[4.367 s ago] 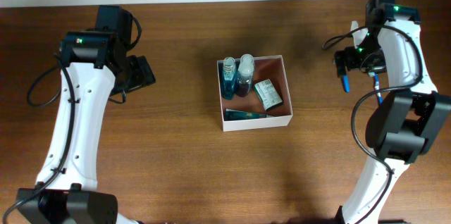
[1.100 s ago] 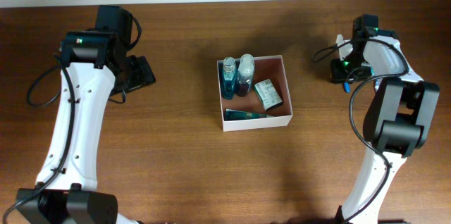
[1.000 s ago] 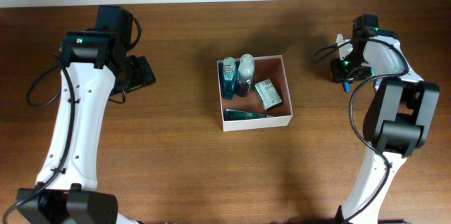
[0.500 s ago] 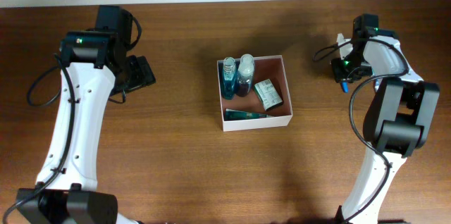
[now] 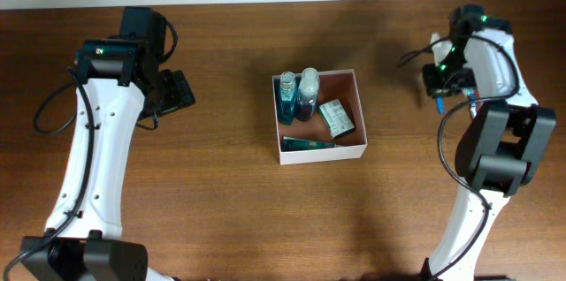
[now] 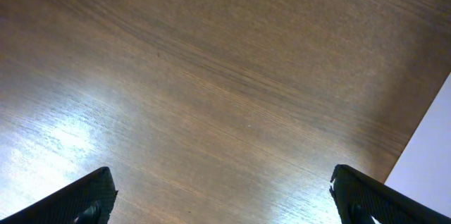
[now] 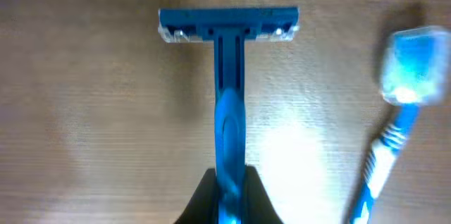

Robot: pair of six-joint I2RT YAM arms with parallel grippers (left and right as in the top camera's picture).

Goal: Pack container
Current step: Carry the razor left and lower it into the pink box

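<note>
I will lift the razor across the container's side and release it over the green-and-white box and the tube in the container, left of my right gripper in the overhead view.
The container point(image 5: 323, 154), a square white-walled box with a pinkish-brown inside, stands mid-table holding two bottles point(image 5: 287, 95), a small green-and-white box point(image 5: 336, 117) and a teal tube point(image 5: 308, 143). To its right, my right gripper point(image 5: 435, 87) is shut on the handle of a blue razor point(image 7: 229, 97), whose head point(image 7: 227, 25) points away from the fingers over the wood. The razor shows as a blue sliver point(image 5: 436, 102) in the overhead view. My left gripper point(image 5: 177, 91) hangs far to the left, open point(image 6: 225, 196) over bare wood, nothing between its fingers point(image 6: 84, 196).
A blue-and-white toothbrush point(image 7: 402, 111) lies on the table just right of the razor. The container's white wall point(image 6: 430, 160) shows at the right of the left wrist view.
The right gripper has closed on the razor's handle, and its wrist has shifted slightly right and toward the far edge. The left arm and the container have not moved.
</note>
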